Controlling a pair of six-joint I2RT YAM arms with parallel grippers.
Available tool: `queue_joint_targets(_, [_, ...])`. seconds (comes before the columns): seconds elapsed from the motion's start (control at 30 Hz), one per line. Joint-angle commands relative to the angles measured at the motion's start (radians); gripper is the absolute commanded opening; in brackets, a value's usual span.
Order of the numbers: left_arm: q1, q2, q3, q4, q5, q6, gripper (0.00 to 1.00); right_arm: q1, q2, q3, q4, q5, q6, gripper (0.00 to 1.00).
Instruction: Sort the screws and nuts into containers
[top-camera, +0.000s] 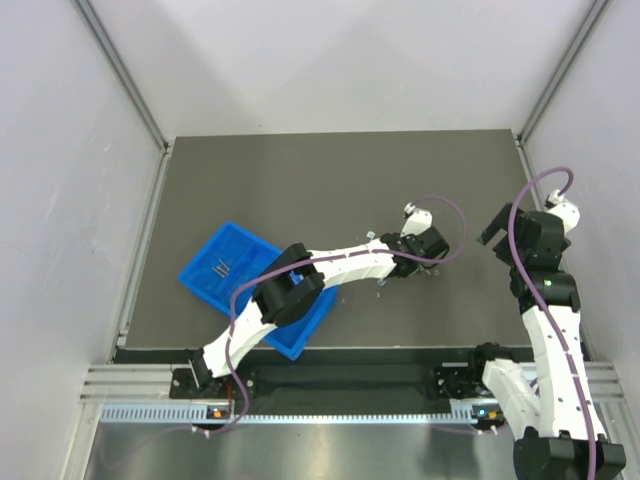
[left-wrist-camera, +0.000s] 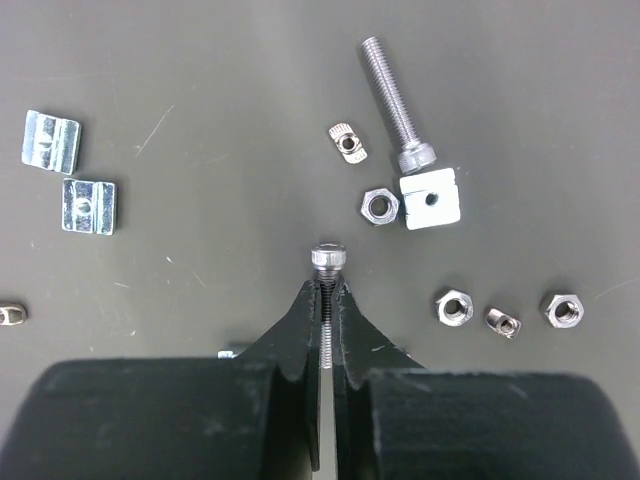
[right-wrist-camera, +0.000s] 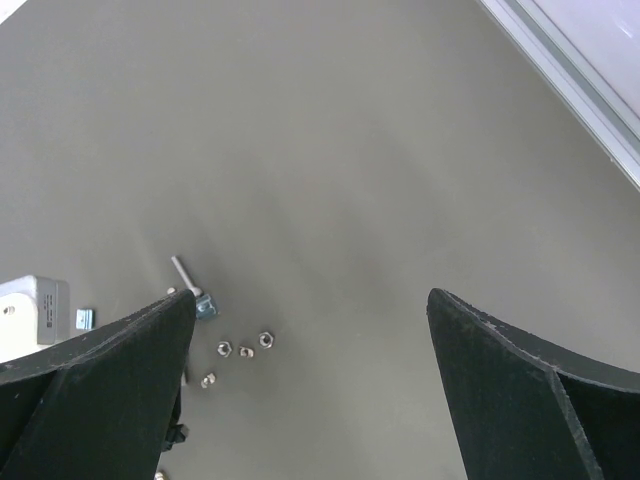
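Observation:
My left gripper is going to lift the small screw left in the top view next. Then it will drop the screw from well above the slim metal pieces that lie in the blue tray's end section.
My left gripper (left-wrist-camera: 328, 285) is shut on a small screw (left-wrist-camera: 328, 256). The screw's shaft is pinched between the jaws and its head sticks out past the tips, just above the dark table. Around it lie loose nuts: a hex nut (left-wrist-camera: 379, 206), two more hex nuts (left-wrist-camera: 454, 307) (left-wrist-camera: 563, 310), and small T-nuts (left-wrist-camera: 348, 142) (left-wrist-camera: 503, 321). A long screw (left-wrist-camera: 398, 100) rests against a white block (left-wrist-camera: 432, 197). The blue tray (top-camera: 207, 252) sits at the left, partly under the left arm, with small metal pieces (top-camera: 222, 268) in one compartment. My right gripper (right-wrist-camera: 311, 296) hangs open and empty above the table.
Two ribbed metal plates (left-wrist-camera: 50, 141) (left-wrist-camera: 88, 206) lie left of the held screw. In the right wrist view the nut cluster (right-wrist-camera: 246, 351) sits low on the left. The right arm (top-camera: 545, 280) stands near the table's right edge.

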Motion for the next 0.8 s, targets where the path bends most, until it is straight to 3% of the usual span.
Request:
queue_joint_targets(0.0, [0.002, 0.01, -0.003, -0.078, 0.001, 0.009, 0.0, 0.006, -0.004, -0.005, 0.034, 0.023, -0.01, 1.0])
queue_joint_targets(0.27, [0.079, -0.209, -0.063, 0.025, 0.096, 0.05, 0.0, 0.006, -0.02, -0.044, 0.053, -0.052, -0.013, 1.0])
queue_joint_targets(0.4, [0.156, -0.442, -0.176, 0.077, 0.119, 0.027, 0.0, 0.006, -0.04, -0.078, 0.065, -0.105, -0.03, 1.0])
queue_joint_targets(0.53, [0.382, -0.663, -0.471, 0.097, 0.12, -0.057, 0.0, 0.006, -0.04, -0.094, 0.059, -0.145, -0.044, 1.0])
queue_joint_targets(0.77, [0.715, -1.037, -0.785, 0.001, 0.095, -0.079, 0.0, 0.006, -0.011, -0.119, 0.065, -0.175, -0.045, 1.0])
